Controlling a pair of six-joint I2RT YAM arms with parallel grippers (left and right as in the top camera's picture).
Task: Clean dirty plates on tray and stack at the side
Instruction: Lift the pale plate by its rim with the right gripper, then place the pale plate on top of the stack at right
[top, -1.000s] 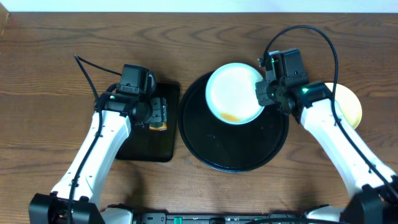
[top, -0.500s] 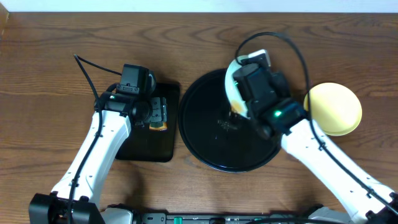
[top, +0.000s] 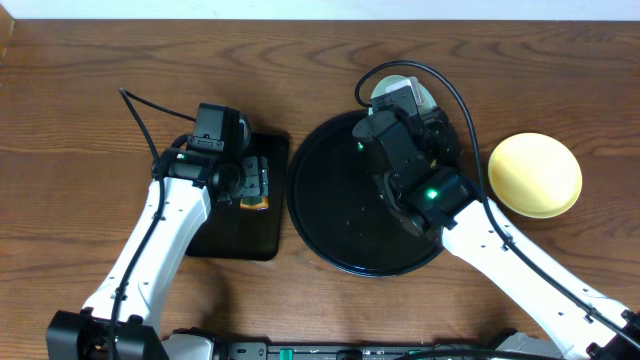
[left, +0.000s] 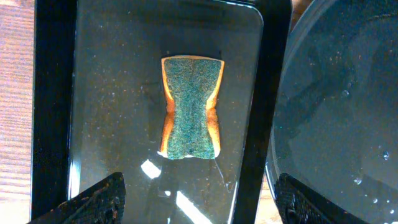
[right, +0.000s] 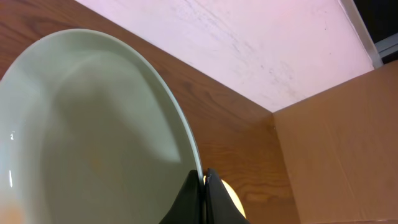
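My right gripper needs to swing to the right in the overhead view, over the pale yellow plate below. Then it needs to level the tilted blue plate, lower it and let go.
My right gripper is shut on the rim of a pale blue plate and holds it tilted up on edge above the far side of the round black tray. In the overhead view my right arm hides most of this plate. A pale yellow plate lies on the table right of the tray and peeks out behind the fingers in the right wrist view. My left gripper is open and empty above a green-and-orange sponge. No other plate shows.
The sponge lies on a small black rectangular tray left of the round tray. Water drops dot the round tray. A brown cardboard box and a pale wall stand beyond the table's far edge.
My right gripper has lifted the blue plate from lying flat over the tray's far side and tipped it on edge, with the wrist swinging left over the tray. The left arm has not moved.
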